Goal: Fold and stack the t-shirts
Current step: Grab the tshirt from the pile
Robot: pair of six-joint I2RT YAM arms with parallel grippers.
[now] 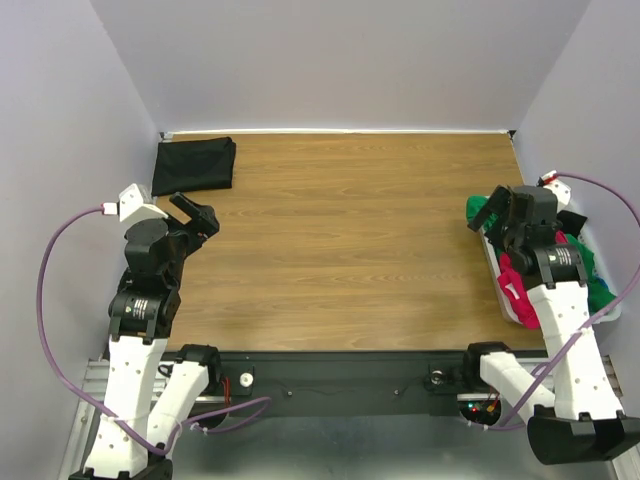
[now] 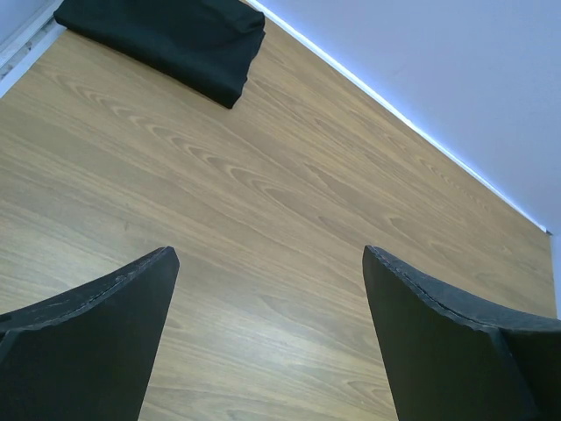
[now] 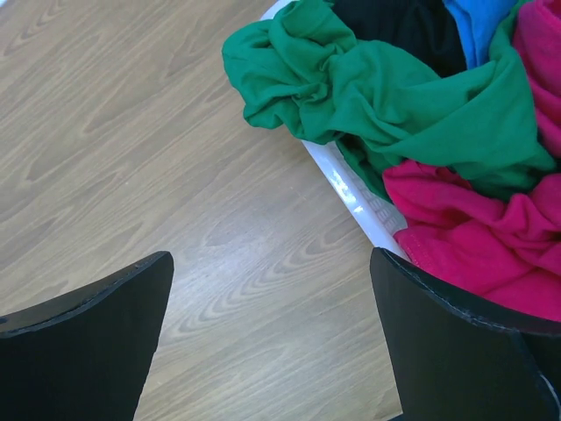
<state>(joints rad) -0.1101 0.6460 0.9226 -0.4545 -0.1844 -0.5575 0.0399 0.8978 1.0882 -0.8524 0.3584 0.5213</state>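
My right gripper moves outward and down onto the tee's bunched fold at the basket's rim (image 3: 335, 91) next and closes, since the green tee hangs over that rim.
A folded black t-shirt (image 1: 194, 165) lies at the table's far left corner; it also shows in the left wrist view (image 2: 175, 39). My left gripper (image 1: 196, 217) is open and empty, just in front of it. A white basket (image 1: 503, 290) at the right edge holds crumpled tees: green (image 3: 377, 96), magenta (image 3: 478, 224), black (image 3: 399, 22) and blue (image 3: 478, 22). The green tee (image 1: 482, 212) hangs over the basket's rim. My right gripper (image 1: 505, 212) is open and empty, over the basket's far end beside the green tee.
The wooden table (image 1: 350, 240) is walled by grey panels on the left, back and right. The basket's white rim (image 3: 351, 189) runs diagonally through the right wrist view. Purple cables loop off both wrists.
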